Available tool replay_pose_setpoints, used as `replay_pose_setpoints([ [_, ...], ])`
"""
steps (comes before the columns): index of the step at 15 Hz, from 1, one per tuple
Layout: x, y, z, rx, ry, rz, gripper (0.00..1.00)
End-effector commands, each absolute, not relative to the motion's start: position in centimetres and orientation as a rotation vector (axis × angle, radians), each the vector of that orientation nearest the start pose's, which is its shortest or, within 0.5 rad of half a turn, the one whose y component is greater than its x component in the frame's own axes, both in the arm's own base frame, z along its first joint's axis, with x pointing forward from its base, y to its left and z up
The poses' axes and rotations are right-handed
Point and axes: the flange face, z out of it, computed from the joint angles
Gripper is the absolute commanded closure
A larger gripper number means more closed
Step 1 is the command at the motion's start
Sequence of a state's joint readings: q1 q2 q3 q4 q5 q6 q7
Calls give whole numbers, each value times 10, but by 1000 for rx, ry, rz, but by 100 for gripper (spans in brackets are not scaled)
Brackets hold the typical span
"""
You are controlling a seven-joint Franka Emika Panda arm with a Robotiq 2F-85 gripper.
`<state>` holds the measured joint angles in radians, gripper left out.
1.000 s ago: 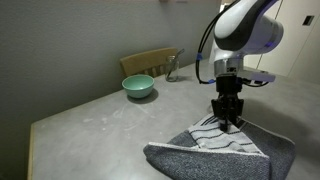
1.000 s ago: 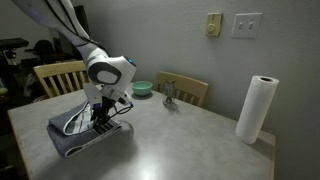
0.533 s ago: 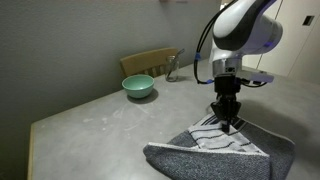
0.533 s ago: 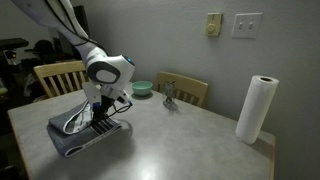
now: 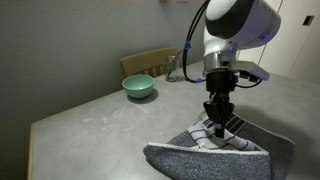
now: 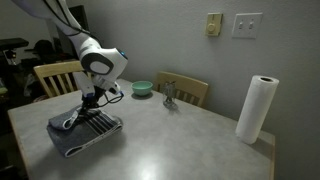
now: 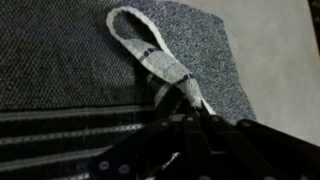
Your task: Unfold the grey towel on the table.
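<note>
The towel lies folded, so the robot's gripper next needs to move the striped fold it is holding away from the green bowl, over the towel's grey edge point(image 5: 204, 170), and release it there.
The grey towel point(image 5: 215, 152) lies folded on the table point(image 5: 90, 125) near its front edge, striped band up. It also shows in an exterior view point(image 6: 85, 132). My gripper point(image 5: 218, 124) comes down at a slant onto the striped part, seen also in an exterior view point(image 6: 88, 110). In the wrist view the gripper point(image 7: 190, 112) looks shut on the towel point(image 7: 70, 60) at a raised fold of its white-edged striped cloth point(image 7: 148, 48). The fingertips themselves are dark and hard to make out.
A green bowl point(image 5: 138, 86) stands at the table's far side, also seen in an exterior view point(image 6: 143, 88). Wooden chairs point(image 6: 55, 76) stand around the table. A small glass jar point(image 6: 170, 96) and a paper towel roll point(image 6: 258, 108) stand on it.
The arm has swung and the wrist has turned; the gripper has shifted a little sideways over the towel's striped band. The towel's body has stayed in place.
</note>
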<state>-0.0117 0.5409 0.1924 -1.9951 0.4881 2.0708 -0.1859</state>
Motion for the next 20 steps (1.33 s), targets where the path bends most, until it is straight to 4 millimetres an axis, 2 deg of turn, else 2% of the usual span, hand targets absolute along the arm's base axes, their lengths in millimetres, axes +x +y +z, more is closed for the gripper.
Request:
replay_pose_setpoints([
  [1, 538, 138, 191, -2521, -133, 670, 99],
  [6, 533, 151, 203, -2423, -257, 751, 99],
  [10, 532, 181, 198, -2327, -265, 689, 99],
  [16, 520, 245, 172, -2212, -258, 630, 99],
  [20, 515, 275, 151, -2189, -255, 602, 99],
])
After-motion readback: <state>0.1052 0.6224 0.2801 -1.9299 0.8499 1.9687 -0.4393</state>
